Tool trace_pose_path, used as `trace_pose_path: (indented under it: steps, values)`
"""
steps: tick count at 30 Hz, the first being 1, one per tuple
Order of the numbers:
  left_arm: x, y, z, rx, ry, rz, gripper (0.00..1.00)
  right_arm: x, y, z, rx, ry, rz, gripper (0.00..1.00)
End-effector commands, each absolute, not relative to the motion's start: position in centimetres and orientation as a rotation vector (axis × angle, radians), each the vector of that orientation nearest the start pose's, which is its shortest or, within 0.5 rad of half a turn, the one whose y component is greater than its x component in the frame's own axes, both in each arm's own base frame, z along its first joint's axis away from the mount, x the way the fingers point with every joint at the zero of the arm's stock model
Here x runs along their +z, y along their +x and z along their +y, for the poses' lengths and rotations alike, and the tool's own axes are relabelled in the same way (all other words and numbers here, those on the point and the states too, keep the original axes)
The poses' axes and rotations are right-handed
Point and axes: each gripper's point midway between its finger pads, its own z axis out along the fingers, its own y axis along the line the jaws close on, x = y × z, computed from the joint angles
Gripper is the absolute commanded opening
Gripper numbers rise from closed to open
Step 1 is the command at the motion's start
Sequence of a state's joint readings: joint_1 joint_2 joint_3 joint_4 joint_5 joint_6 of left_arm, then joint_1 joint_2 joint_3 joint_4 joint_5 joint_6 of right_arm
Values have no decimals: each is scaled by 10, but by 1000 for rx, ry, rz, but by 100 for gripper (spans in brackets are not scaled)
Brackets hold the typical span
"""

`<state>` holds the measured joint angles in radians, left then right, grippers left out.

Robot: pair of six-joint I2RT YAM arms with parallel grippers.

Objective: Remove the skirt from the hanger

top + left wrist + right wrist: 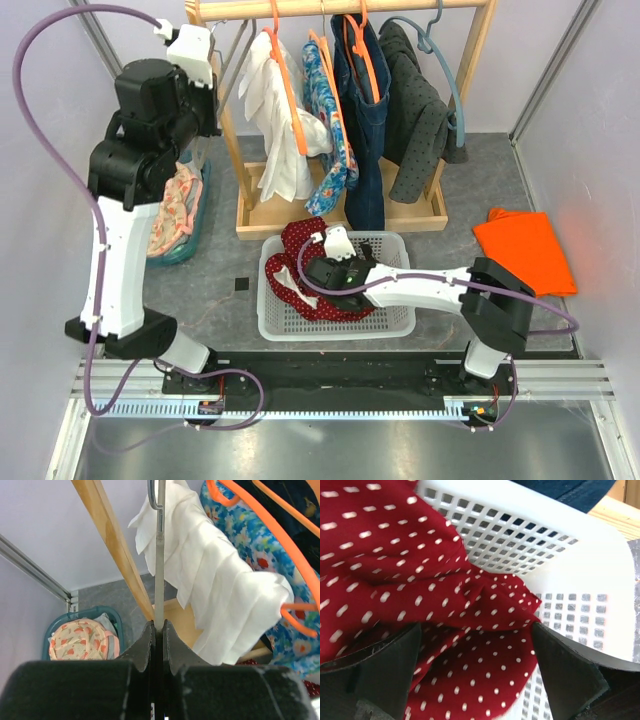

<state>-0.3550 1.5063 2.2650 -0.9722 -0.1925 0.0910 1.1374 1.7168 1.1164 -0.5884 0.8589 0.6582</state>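
The left gripper moves down and eases outward next, sets the hanger's hook over the rack bar's empty end (228, 11) and releases it, with the thin grey hanger bare.
The red skirt with white dots (297, 243) lies in the white mesh basket (392, 324), part of it draped over the far left rim. My right gripper (327, 274) is low in the basket and open, its fingers (395, 665) on either side of a fold of the skirt (470, 610), with the basket wall (560, 550) behind. My left gripper (207, 62) is high at the rack's left end, shut on the thin grey hanger (159, 570), which stands upright out of the gripper's jaws (159, 625). The hanger is bare.
The wooden rack (340, 8) holds a white garment (275, 120), a floral one (330, 130), jeans (365, 120) and a dark dotted top (420, 110). A teal basket of clothes (180, 215) stands at left. An orange cloth (525, 250) lies at right.
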Motion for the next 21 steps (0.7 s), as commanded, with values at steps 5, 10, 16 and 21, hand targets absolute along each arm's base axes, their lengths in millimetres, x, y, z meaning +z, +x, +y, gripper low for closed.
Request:
trace_pose_path:
  steps: [5,10,16,21]
  values:
    - [531,395,-91,19,149,1647,2,150,214,289,-102,-284,2056,98]
    - [529,423,-77,82,86,1636,2,173,200,297,0,-264,2023,98]
    - [521,448,-76,57,70,1648,2,184,194,291,39,-227,2022,98]
    - [504,464,-81,63,83,1684,2,202,188,291,110,-186,1995,98]
